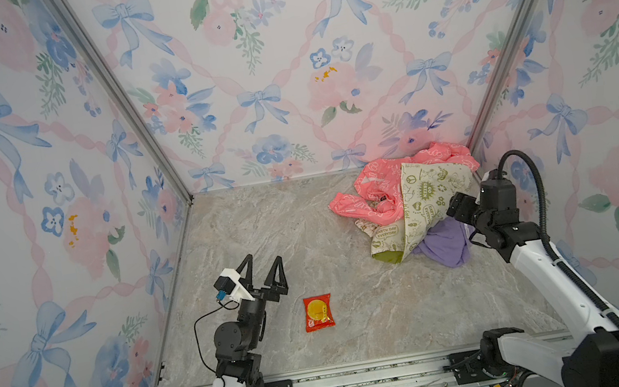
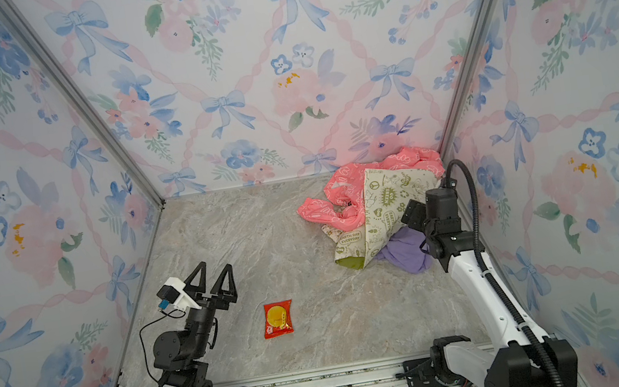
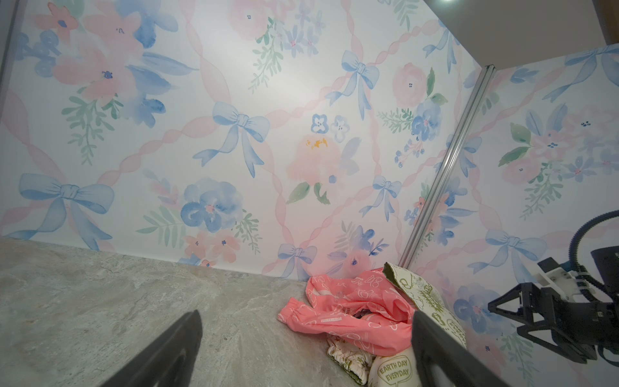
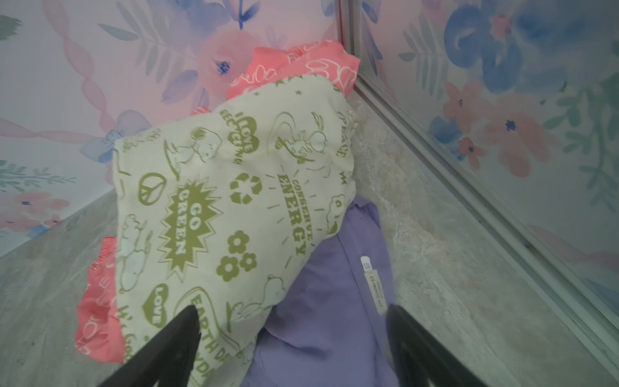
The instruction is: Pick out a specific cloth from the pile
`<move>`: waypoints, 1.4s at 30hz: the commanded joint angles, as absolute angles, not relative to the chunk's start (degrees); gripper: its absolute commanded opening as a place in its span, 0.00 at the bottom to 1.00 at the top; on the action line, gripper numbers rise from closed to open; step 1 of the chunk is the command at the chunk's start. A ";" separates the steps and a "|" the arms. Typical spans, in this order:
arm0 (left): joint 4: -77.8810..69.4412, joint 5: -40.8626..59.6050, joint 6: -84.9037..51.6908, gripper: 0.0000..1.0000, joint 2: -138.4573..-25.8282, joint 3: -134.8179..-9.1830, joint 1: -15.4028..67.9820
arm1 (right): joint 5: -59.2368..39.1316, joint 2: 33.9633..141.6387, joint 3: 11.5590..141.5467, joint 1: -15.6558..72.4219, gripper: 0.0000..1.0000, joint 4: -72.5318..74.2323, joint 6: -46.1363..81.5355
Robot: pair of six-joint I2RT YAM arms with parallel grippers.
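Note:
My right gripper is open above the lavender cloth (image 1: 458,235), which the cream garment leaves uncovered beside its white tag. My right gripper will move down onto the cloth there next.
The pile (image 1: 405,196) lies in the far right corner: a coral-pink garment (image 1: 375,192) at the back and a cream garment with olive print (image 1: 426,197) draped over it. The lavender cloth (image 1: 448,244) (image 2: 405,251) sticks out from under the cream one on the near side. In the right wrist view the cloth (image 4: 328,301) shows a white size tag. My right gripper (image 4: 291,321) (image 1: 459,206) hovers open right over it, one finger above the cream fabric, the other near the tag. My left gripper (image 1: 263,258) (image 3: 306,315) stands open and empty, well left of the pile.
A red snack packet (image 1: 318,313) (image 2: 277,319) lies flat on the marble floor (image 1: 262,227) near the middle front. Flowered walls close in on three sides, with a metal corner post (image 4: 435,157) right beside the pile. A metal rail (image 1: 350,381) runs along the front.

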State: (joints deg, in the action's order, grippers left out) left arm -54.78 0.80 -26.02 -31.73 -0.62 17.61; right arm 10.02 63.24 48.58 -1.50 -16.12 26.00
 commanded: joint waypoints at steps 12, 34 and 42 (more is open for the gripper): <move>-56.34 1.53 -26.05 0.98 -32.44 2.10 17.84 | 5.03 77.19 41.52 -7.49 0.82 -8.64 32.26; -56.82 1.36 -25.73 0.98 -33.84 1.68 17.84 | -1.14 82.82 42.36 -9.50 0.13 -4.21 39.21; -56.94 1.53 -26.07 0.98 -33.76 1.71 17.93 | 1.31 70.05 45.49 -9.63 0.02 -5.74 40.44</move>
